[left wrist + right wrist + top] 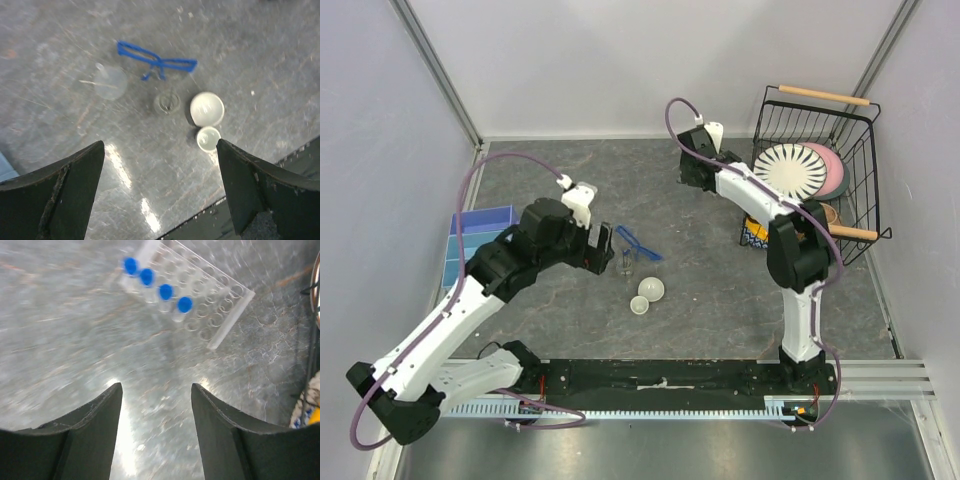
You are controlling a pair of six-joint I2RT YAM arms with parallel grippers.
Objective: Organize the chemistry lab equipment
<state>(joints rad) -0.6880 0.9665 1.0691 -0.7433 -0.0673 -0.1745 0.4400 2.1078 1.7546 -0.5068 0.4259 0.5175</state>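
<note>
The blue bin's inner divider stands lower on the left side in the top view. I need to move my open left gripper that way and down next, with its fingers on both sides of the divider.
Blue-framed safety glasses (638, 243) (157, 60) lie mid-table. Just nearer sit two white round dishes, the larger (651, 289) (207, 108) and the smaller (639, 305) (208, 138). My left gripper (606, 246) (160, 146) hovers left of the glasses, open wide and empty. The clear plastic tube rack (205, 292) lies on the table in the right wrist view, with several blue-capped tubes (165, 291) in a row along it. From above, the right arm hides the rack. My right gripper (690, 163) (156, 387) hangs above bare table just short of the rack, open and holding nothing.
A black wire basket (860, 190) with plates stands at the back right, its edge (315, 290) close beside the rack. A blue bin (480, 222) sits at the far left. Two small clear vessels (110, 82) (167, 102) rest near the glasses.
</note>
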